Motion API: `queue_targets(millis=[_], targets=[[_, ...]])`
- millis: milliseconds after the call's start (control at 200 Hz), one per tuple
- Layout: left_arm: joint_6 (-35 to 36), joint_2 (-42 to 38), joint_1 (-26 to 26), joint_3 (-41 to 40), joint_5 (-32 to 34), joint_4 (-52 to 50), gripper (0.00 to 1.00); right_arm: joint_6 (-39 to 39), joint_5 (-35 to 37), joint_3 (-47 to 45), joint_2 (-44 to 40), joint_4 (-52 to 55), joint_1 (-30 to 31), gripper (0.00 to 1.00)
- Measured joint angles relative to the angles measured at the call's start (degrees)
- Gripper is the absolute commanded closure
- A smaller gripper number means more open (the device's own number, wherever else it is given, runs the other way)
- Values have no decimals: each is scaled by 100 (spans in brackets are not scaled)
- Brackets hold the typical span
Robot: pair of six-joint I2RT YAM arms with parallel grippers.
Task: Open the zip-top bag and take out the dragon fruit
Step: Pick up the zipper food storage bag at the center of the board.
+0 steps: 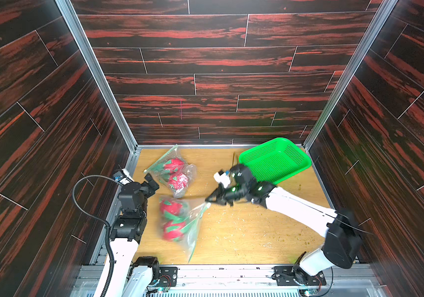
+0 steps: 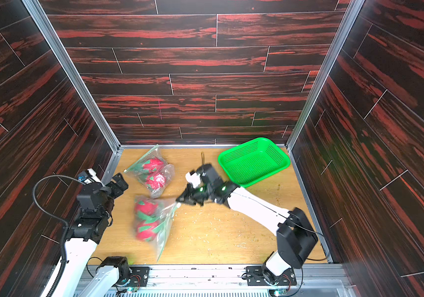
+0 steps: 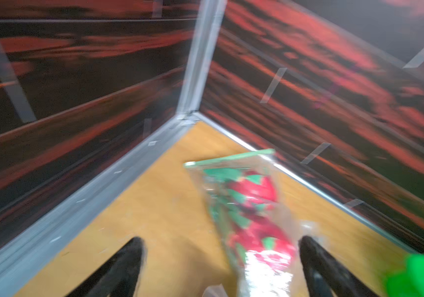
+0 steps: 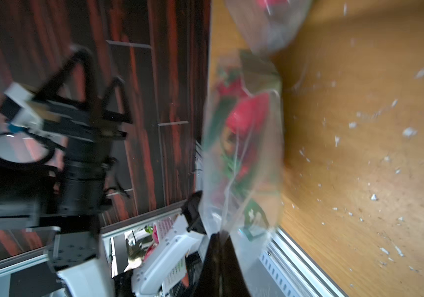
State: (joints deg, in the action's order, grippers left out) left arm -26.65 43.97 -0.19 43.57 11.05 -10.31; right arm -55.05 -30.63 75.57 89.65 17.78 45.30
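The right gripper pulls the bag's corner outward next and lets go of it above the bare tabletop by the basket, since that spot lies outward of this gripper.
Two clear zip-top bags lie on the wooden table (image 1: 244, 231). The near bag (image 1: 193, 223) (image 2: 166, 226) holds two red dragon fruit (image 1: 172, 207) (image 1: 173, 230) and looks blurred. My right gripper (image 1: 209, 199) (image 2: 180, 199) (image 4: 218, 234) is shut on the corner of this bag (image 4: 244, 154), at the end of its green zip edge. The far bag (image 1: 164, 159) (image 2: 141, 164) (image 3: 244, 205) holds two more dragon fruit (image 1: 173, 164) (image 1: 177, 181). My left gripper (image 1: 151, 182) (image 2: 119, 180) (image 3: 221, 240) stands open just left of the far bag, with nothing gripped.
A green perforated basket (image 1: 275, 159) (image 2: 253, 160) stands at the back right, just behind my right wrist. Dark wood-pattern walls enclose the table on three sides. Small crumbs are scattered over the table's right half.
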Motion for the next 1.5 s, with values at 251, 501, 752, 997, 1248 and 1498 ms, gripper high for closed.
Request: queue_targets(millis=[251, 501, 752, 997, 1248, 1498], targets=[[697, 590, -616, 597, -1727, 505, 3, 1707, 243, 2157, 448, 2321, -389, 100], [1554, 1554, -1043, 796, -3862, 1263, 1, 3733, 533, 4387, 1432, 4459, -466, 100], [2682, 2588, -1631, 608, -5112, 2149, 5, 5504, 713, 5029, 1611, 5460, -566, 100], [3932, 3541, -1843, 1252, -6398, 1657, 24, 6561, 737, 4907, 1611, 5589, -551, 100], [5040, 3770, -2181, 1891, -7018, 597, 56, 7104, 774, 4909, 1611, 5567, -551, 85], [4996, 3945, -2291, 2037, -7147, 400, 100, 7372, 608, 4688, 1357, 5112, -619, 49]])
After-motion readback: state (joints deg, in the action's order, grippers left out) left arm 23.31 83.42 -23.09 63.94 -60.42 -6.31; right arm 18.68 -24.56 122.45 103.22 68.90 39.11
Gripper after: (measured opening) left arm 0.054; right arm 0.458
